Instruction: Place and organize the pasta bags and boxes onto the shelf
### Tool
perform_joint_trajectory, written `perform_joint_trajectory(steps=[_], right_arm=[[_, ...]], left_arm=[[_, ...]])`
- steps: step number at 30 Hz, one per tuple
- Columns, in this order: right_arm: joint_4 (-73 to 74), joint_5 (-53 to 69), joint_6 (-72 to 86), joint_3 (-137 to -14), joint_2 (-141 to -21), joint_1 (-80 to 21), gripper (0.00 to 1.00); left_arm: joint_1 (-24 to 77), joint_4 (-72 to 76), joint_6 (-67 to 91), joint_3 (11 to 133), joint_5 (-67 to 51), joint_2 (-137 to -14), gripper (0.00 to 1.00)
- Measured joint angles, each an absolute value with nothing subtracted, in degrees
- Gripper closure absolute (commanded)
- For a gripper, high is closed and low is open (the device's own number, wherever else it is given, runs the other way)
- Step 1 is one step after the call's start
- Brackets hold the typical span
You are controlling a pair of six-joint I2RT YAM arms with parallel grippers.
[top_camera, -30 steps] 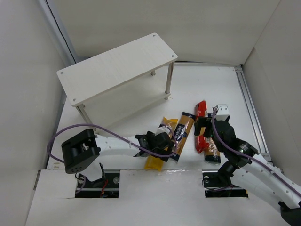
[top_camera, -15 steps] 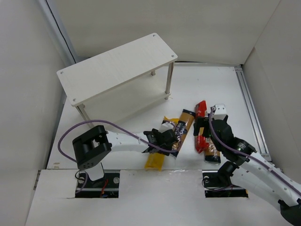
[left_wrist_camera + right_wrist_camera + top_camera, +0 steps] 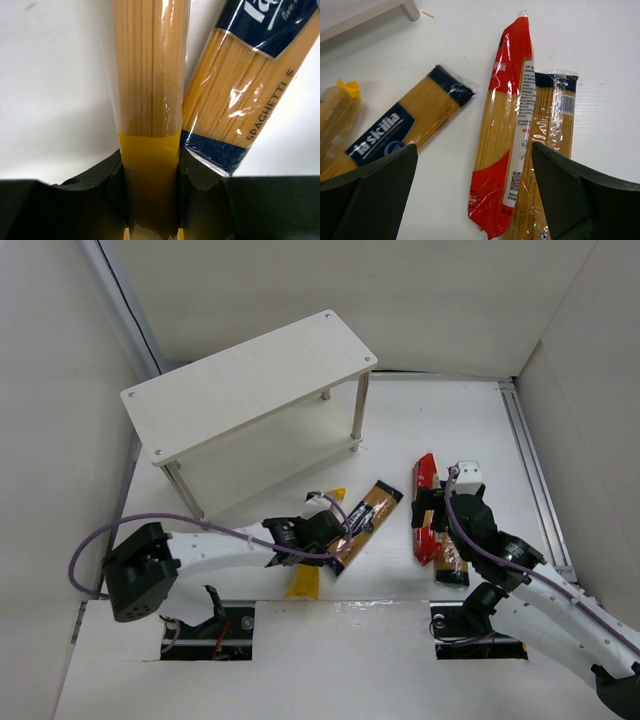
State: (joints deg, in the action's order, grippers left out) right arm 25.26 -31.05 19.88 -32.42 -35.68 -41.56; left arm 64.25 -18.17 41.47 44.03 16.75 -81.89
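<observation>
My left gripper lifts the plain yellow pack over to the shelf's bare lower board [image 3: 229,471] next and releases it, since the board lies outward, to the left in the top view.
My left gripper [image 3: 318,533] is shut on the plain yellow pasta pack [image 3: 303,582], near its middle on the table. In the left wrist view the pack [image 3: 150,75] fills the gap between the fingers of this gripper [image 3: 150,200]. The golden-brown pack with the dark label [image 3: 365,523] lies slanted against its right side [image 3: 245,75]. My right gripper [image 3: 432,512] hovers open over the red-ended bag [image 3: 507,125] and the orange-brown pack [image 3: 555,150], nothing between its fingers [image 3: 580,190]. The white shelf [image 3: 250,380] stands at the back left, its top bare.
White walls close in the table on the left, back and right. A metal rail [image 3: 530,460] runs along the right side. A shelf leg [image 3: 358,420] stands just behind the packs. The cable of the left arm [image 3: 200,525] loops over the table in front of the shelf.
My left gripper has shut on the yellow pack and shifted left with it. The golden-brown pack has swung to a stronger slant. The right gripper has barely moved.
</observation>
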Motion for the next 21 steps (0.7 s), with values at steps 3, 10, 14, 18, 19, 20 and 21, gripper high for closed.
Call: perform_joint_trajectory(steps=[3, 10, 14, 18, 19, 20, 21], right_arm=[[25.12, -31.05, 19.88, -32.42, -35.99, -41.56, 0.00], [22.20, -28.82, 19.57, -32.18, -38.35, -41.52, 0.00], [21.23, -27.99, 19.33, -32.14, -40.53, -41.52, 0.00], [20.80, -27.53, 19.25, -32.14, -41.95, -41.50, 0.00], [20.60, -27.29, 19.22, -32.14, -42.13, -41.50, 0.00], [20.43, -27.09, 19.22, -32.14, -42.24, -41.50, 0.00], [20.10, -26.94, 19.22, -32.14, -42.35, -41.45, 0.00]], left_arm=[[64.03, -23.81, 41.82, 42.37, 16.71, -74.56, 1.00], [63.99, -25.52, 41.19, 41.65, 16.49, -63.88, 1.00], [63.99, -26.13, 41.45, 41.65, 16.49, -65.01, 1.00], [64.01, -27.94, 44.31, 42.06, 17.74, -65.73, 1.00], [64.03, -29.08, 46.19, 42.52, 18.94, -65.80, 1.00], [63.96, -30.57, 48.40, 43.18, 20.38, -65.80, 1.00], [63.59, -32.18, 50.96, 44.03, 22.22, -65.80, 1.00]])
